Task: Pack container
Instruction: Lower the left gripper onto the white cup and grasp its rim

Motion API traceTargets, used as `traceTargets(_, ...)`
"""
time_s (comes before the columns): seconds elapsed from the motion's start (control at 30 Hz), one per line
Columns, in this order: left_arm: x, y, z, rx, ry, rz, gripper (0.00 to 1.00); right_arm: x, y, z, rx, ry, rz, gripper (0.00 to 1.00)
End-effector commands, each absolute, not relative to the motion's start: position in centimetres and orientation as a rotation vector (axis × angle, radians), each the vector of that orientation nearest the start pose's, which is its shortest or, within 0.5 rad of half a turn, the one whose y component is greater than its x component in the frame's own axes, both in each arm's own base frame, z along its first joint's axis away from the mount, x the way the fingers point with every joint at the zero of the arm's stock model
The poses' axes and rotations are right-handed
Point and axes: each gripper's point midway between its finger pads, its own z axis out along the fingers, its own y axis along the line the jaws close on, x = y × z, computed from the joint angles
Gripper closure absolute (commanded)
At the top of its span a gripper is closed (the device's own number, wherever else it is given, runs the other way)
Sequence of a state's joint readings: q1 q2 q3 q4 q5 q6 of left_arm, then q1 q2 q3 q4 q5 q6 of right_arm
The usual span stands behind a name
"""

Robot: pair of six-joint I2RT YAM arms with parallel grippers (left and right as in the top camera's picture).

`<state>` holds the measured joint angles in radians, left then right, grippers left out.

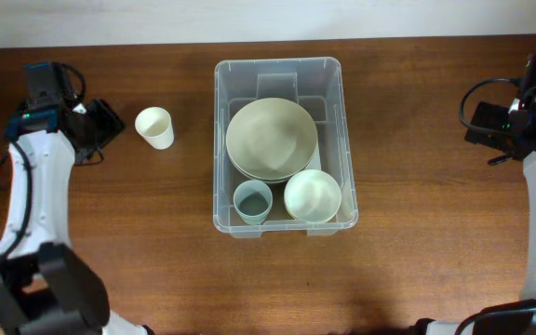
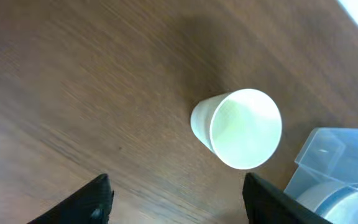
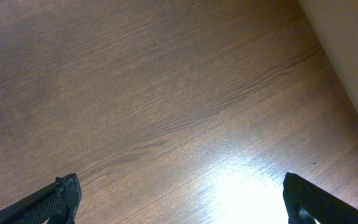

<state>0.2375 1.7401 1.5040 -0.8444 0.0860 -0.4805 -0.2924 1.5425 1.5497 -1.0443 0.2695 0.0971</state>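
The cream cup's opening faces up, so my left gripper needs to lower and shift toward it next, straddling the cup's rim on the side away from the container (image 1: 328, 74).
The clear plastic container (image 1: 328, 74) stands at the table's middle. It holds a stack of pale green plates (image 1: 271, 140), a grey-blue cup (image 1: 252, 201) and a pale green bowl (image 1: 313, 195). A cream cup (image 1: 154, 127) stands upright on the table left of the container; it also shows in the left wrist view (image 2: 241, 127), with the container's corner (image 2: 328, 152) beyond it. My left gripper (image 2: 176, 196) is open and empty, just left of the cream cup (image 1: 105, 123). My right gripper (image 3: 179, 199) is open and empty over bare wood at the far right (image 1: 480, 126).
The wooden table (image 1: 417, 261) meets a pale wall along its far edge (image 1: 268, 19). The wall's edge also shows in the left wrist view (image 3: 353, 50).
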Motion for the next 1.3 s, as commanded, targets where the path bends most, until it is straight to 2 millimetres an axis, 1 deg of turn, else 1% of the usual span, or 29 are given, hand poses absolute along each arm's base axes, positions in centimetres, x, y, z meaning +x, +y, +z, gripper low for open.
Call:
traceTargets(0.0,44.2,7.1,12.9,-0.887,2.556,-0.353,0.30,35.0,-15.6,23.4,0.608,2.533,-0.437,0.01)
traceTargets(0.1,45.2,6.7,11.3,-0.880,2.567,-0.396,0.31,35.0,-15.6,23.4,0.608,2.533,-0.437,0.01)
traceTargets(0.2,46.2,6.7,10.4,-0.841,2.563,-0.398,0.40,35.0,-15.6,23.4,0.608,2.533,-0.437,0.01)
traceTargets(0.27,46.7,6.5,10.1,-0.792,2.562,-0.396,0.43,35.0,-15.6,23.4,0.608,2.533,-0.437,0.01)
traceTargets(0.37,47.5,5.7,9.9,-0.732,2.561,-0.396,0.44,35.0,-15.6,23.4,0.608,2.533,-0.437,0.01)
traceTargets(0.5,48.6,3.9,9.8,-0.613,2.561,-0.395,0.44,35.0,-15.6,23.4,0.608,2.533,-0.437,0.01)
traceTargets(0.67,49.2,1.9,9.9,-0.547,2.560,-0.395,0.44,35.0,-15.6,23.4,0.608,2.533,-0.437,0.01)
traceTargets(0.8,49.1,2.1,9.6,-0.552,2.568,-0.329,0.45,35.0,-15.6,23.4,0.608,2.533,-0.437,0.01)
traceTargets(1.07,48.5,2.5,9.3,-0.578,2.591,-0.322,0.47,35.0,-15.6,23.4,0.608,2.533,-0.437,0.01)
traceTargets(1.2,47.4,3.0,8.8,-0.651,2.623,-0.325,0.51,35.0,-15.6,23.4,0.608,2.533,-0.437,0.01)
traceTargets(1.27,46.7,3.3,8.4,-0.671,2.649,-0.315,0.52,35.0,-15.6,23.4,0.608,2.533,-0.437,0.01)
